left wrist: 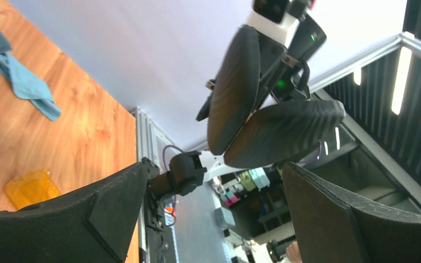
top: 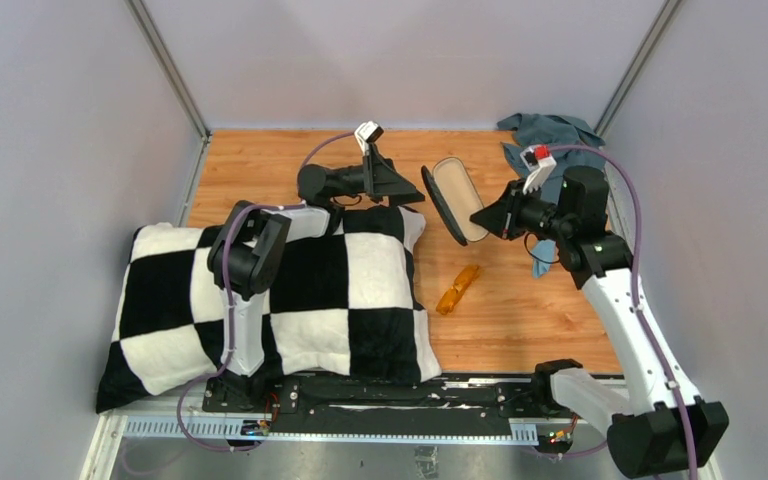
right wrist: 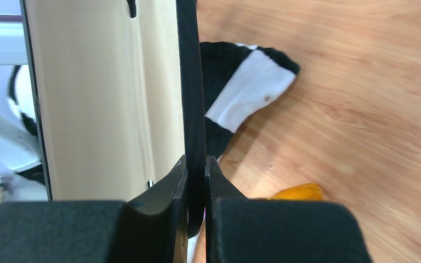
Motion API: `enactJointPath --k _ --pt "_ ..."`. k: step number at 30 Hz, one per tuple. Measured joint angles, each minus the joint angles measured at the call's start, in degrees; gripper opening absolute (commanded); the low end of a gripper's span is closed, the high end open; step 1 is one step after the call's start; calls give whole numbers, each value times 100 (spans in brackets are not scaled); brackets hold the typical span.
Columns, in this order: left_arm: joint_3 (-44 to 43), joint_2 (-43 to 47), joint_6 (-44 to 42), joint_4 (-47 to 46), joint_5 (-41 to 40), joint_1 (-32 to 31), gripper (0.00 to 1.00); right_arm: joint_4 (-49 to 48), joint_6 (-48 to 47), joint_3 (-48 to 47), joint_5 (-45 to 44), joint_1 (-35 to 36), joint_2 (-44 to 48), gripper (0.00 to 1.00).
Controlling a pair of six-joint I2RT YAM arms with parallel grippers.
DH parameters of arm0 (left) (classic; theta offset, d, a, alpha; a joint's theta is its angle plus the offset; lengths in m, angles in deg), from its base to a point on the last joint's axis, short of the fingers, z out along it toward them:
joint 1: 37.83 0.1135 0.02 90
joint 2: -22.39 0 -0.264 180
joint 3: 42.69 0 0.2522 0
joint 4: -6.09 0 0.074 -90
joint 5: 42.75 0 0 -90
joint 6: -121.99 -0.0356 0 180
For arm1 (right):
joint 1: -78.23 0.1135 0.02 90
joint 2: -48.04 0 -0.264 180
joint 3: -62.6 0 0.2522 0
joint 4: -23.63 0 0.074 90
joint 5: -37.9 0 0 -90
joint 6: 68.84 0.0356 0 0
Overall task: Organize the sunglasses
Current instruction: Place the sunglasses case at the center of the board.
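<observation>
My right gripper is to move down, tilt its fingers downward and release the case (top: 455,198) on the bare tabletop outward of the sunglasses (top: 458,288), because the wood there is clear.
The amber-orange folded sunglasses (top: 458,288) lie on the wooden table, right of the pillow; they also show in the left wrist view (left wrist: 30,187) and in the right wrist view (right wrist: 301,192). The black case (top: 455,198) with beige lining is open and held up off the table. My right gripper (top: 478,217) is shut on its black rim (right wrist: 192,109), with the beige lining (right wrist: 98,98) to the left of the jaws. My left gripper (top: 415,197) is open and empty just left of the case; its view shows the case's two black shells (left wrist: 252,109) from outside, beyond the fingers.
A black-and-white chequered pillow (top: 290,300) fills the near left of the table; its corner shows in the right wrist view (right wrist: 246,93). A grey-teal cloth (top: 550,135) lies at the back right corner. The near end of the same cloth (top: 541,265) lies under the right arm, also in the left wrist view (left wrist: 27,85).
</observation>
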Motion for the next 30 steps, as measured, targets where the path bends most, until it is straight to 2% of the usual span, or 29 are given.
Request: enactJointPath --k 7,9,11,15,18,23,30 --pt "295 0 2 87 -411 643 100 -39 -1071 245 -1298 0 570 0" --pt "450 131 -251 422 -516 807 100 -487 -1480 730 -1650 0 675 0" --pt "566 452 -839 1368 -658 911 100 -951 -1897 1281 -2033 0 634 0" --pt "577 1246 -2350 3338 -1003 911 100 -1285 -2697 1456 -2664 2 -299 0" --pt "575 1742 -3108 4201 -1180 907 100 -1377 -3261 1167 -2887 2 -1130 0" --pt "638 2059 -3613 4848 -1346 885 100 -1696 -4297 903 -2824 9 -1851 0" --pt "828 2343 -3757 5230 -1305 619 100 -2061 -5473 841 -2688 42 -2603 3"
